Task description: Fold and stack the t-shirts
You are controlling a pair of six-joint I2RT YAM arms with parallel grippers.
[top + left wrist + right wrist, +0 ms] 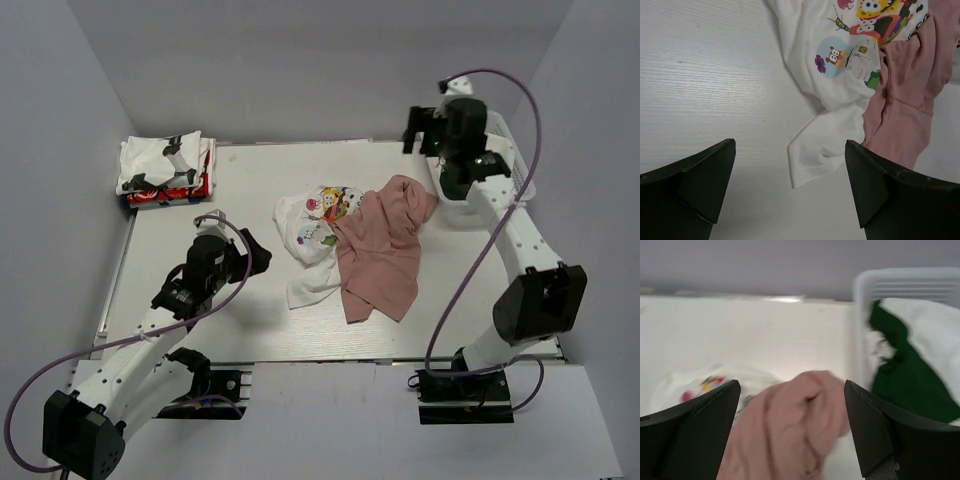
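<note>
Next, my right gripper moves down and back onto the pink fold at the t-shirt's far end near the basket. The pink t-shirt [385, 255] overlaps the white one.
A crumpled dusty pink t-shirt [385, 255] lies mid-table, overlapping a crumpled white t-shirt with coloured cartoon print [312, 232]. My left gripper [255, 255] is open and empty, just left of the white shirt. In the left wrist view, a sleeve of the white shirt [815, 155] lies between my open fingers [700, 175]. My right gripper [422, 135] is open and empty, held above the table's back right. In the right wrist view the pink shirt [790, 430] is below it. A dark green shirt [905, 385] lies in the basket. A folded white shirt with black patches [165, 160] sits on a red one [150, 198] at back left.
The white mesh basket [860, 315] stands at the table's right edge, mostly hidden by my right arm in the top view [522, 190], with white cloth [935, 335] beside the green shirt. Grey walls close in the back and sides.
</note>
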